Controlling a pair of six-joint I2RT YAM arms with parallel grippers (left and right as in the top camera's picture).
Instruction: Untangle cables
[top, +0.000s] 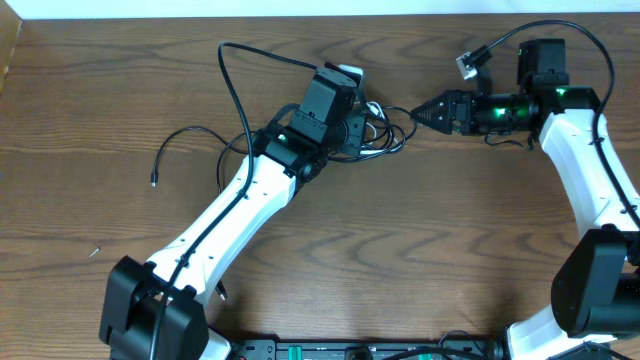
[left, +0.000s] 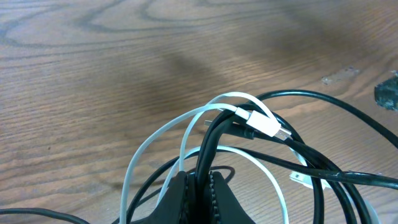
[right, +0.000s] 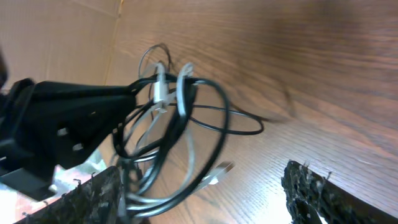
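Observation:
My left gripper should keep hold of the black strands until my right gripper, open beside the loops, closes on them; then it will move up and to the left in the overhead view without the tangle.
The black cable (top: 232, 95) and the white cable (top: 372, 108) form one tangled bundle (top: 388, 128) at the table's upper middle. The black cable's long tail runs left to a small plug end (top: 153, 183). My left gripper (top: 358, 118) is shut on a black strand (left: 205, 155) of the bundle. The white cable's plug (left: 264, 124) lies just beyond its jaws (left: 202, 186). My right gripper (top: 420, 113) faces the bundle from the right. Its fingers (right: 205, 199) are wide open, with black and white loops (right: 180, 124) between them, close to the left finger. A white plug (right: 221, 169) hangs there.
The wooden table (top: 420, 240) ends at a white strip along the top and at the left edge (top: 8, 70). A small metal bit (top: 95, 252) lies at the lower left. The right arm's own thick black wire and connector (top: 467, 63) arc above the right gripper.

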